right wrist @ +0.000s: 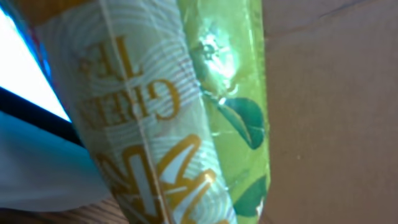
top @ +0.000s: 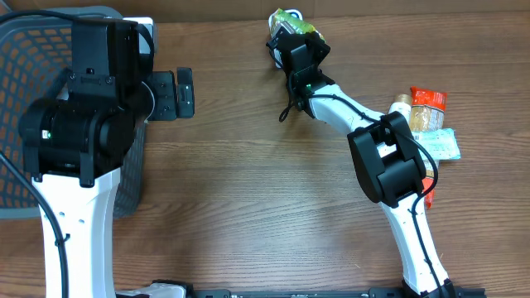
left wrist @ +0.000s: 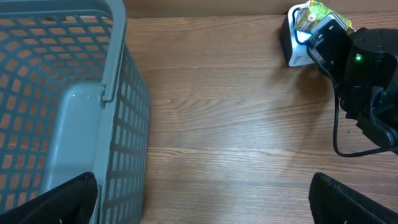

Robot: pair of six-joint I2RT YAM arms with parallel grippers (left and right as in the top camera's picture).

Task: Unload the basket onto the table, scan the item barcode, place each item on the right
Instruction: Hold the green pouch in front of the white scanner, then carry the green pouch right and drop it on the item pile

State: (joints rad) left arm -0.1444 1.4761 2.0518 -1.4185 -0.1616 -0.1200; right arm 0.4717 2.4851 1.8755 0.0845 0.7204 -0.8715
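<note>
The robot's right gripper will next bring the green tea packet (top: 291,18) back from the scanner-like device (left wrist: 291,48), to the right in the overhead view, over other packets.
The item, a green tea packet (top: 291,18) (left wrist: 316,12) (right wrist: 155,124), is at the far middle of the table, at the tip of my right gripper (top: 288,35). It fills the right wrist view and hides the fingers there, and the jaws look shut on it. A white and blue scanner-like device (left wrist: 291,48) (right wrist: 28,162) sits just under and beside the packet. My left gripper (top: 176,93) (left wrist: 202,202) hangs open and empty by the basket, with bare wood between its fingers (left wrist: 68,199).
A grey mesh basket (top: 25,83) (left wrist: 115,50) fills the left side under my left arm. At the right edge lie a red-orange packet (top: 428,100), a pale blue packet (top: 440,146) and a small bottle (top: 401,105).
</note>
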